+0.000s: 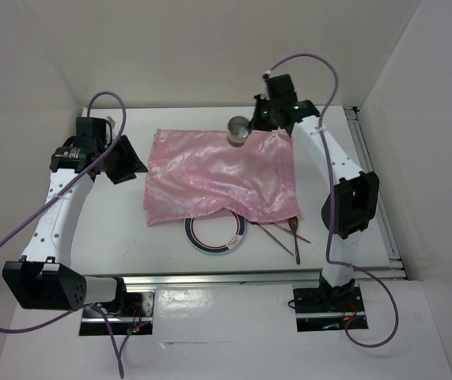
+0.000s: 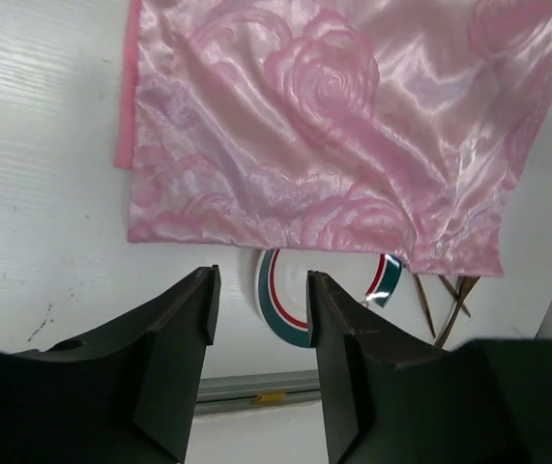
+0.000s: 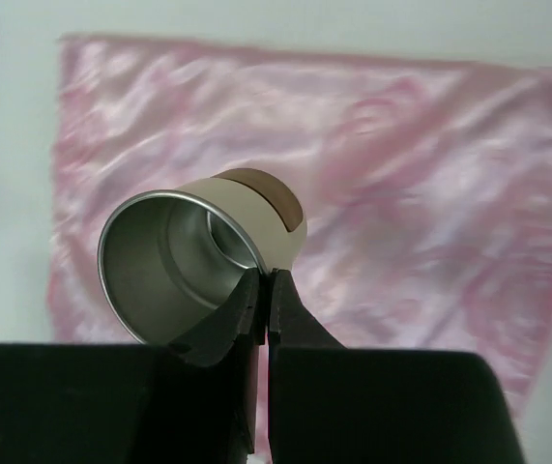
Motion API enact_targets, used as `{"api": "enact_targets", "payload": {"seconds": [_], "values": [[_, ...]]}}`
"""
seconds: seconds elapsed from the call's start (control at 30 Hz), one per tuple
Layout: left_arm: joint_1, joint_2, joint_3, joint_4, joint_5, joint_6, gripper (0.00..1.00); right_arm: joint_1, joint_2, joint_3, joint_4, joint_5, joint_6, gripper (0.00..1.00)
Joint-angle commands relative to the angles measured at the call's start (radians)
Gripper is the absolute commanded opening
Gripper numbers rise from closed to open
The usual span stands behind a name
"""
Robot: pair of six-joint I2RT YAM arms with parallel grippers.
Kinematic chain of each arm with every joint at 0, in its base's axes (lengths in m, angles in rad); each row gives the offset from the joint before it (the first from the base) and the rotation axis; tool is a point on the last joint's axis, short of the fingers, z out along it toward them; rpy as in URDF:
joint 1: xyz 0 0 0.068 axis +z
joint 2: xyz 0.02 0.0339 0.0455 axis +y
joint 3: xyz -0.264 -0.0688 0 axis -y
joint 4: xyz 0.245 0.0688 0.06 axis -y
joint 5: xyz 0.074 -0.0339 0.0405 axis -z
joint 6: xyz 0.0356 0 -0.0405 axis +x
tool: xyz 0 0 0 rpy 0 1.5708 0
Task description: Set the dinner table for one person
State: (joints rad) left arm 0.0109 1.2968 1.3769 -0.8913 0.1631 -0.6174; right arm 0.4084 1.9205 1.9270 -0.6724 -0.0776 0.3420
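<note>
The mat's bare far corner is below my right gripper and to its right in the top view, so I will take the cup there, lower it and release it.
The white dinner table (image 1: 115, 229) holds a crumpled pink satin placemat (image 1: 222, 178). A white plate with green and red rings (image 1: 216, 234) lies at the mat's near edge, partly under it. My right gripper (image 1: 256, 124) is shut on the rim of a cream cup with a metal inside (image 1: 238, 131) and holds it tilted in the air over the mat's far edge. In the right wrist view the fingers (image 3: 266, 280) pinch the cup's wall (image 3: 179, 261). My left gripper (image 1: 127, 162) is open and empty, left of the mat. The left wrist view looks past its jaws (image 2: 261, 280) at the plate (image 2: 285, 309).
Thin brown wooden utensils (image 1: 285, 231) lie crossed right of the plate, also in the left wrist view (image 2: 445, 304). Silver rails (image 1: 249, 277) edge the table at the near and right sides. White walls enclose the table on three sides.
</note>
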Motion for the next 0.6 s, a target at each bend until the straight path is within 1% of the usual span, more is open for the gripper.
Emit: {"api": "enact_targets", "payload": {"seconds": [0.0,0.1,0.17,0.23,0.27,0.33,0.4,0.43,0.5,0.57], "values": [[-0.069,0.013,-0.025,0.032,0.032,0.042,0.59,-0.118,0.046,0.041,-0.029,0.064,-0.009,0.0],[-0.126,0.022,-0.068,0.032,0.032,0.042,0.59,-0.18,0.126,0.121,-0.049,0.073,-0.009,0.0],[-0.156,0.022,-0.114,0.032,0.032,0.042,0.6,-0.221,0.205,0.203,-0.062,0.084,-0.009,0.0],[-0.196,0.022,-0.147,0.032,0.032,0.024,0.6,-0.23,0.285,0.263,-0.078,0.099,0.0,0.0],[-0.206,0.022,-0.176,0.043,0.032,0.024,0.6,-0.244,0.311,0.318,-0.094,0.116,0.0,0.0],[-0.23,0.013,-0.197,0.043,0.032,0.013,0.6,-0.257,0.371,0.361,-0.104,0.125,0.0,0.0],[-0.244,0.001,-0.225,0.043,0.032,0.013,0.61,-0.276,0.382,0.377,-0.118,0.125,0.012,0.0],[-0.259,0.001,-0.236,0.043,0.032,0.004,0.64,-0.276,0.391,0.377,-0.118,0.125,0.012,0.0],[-0.27,-0.02,-0.269,0.031,0.032,-0.007,0.75,-0.286,0.391,0.34,-0.095,0.125,0.012,0.0],[-0.282,-0.031,-0.306,0.031,0.032,-0.016,0.78,-0.295,0.391,0.307,-0.095,0.125,0.021,0.0]]}}
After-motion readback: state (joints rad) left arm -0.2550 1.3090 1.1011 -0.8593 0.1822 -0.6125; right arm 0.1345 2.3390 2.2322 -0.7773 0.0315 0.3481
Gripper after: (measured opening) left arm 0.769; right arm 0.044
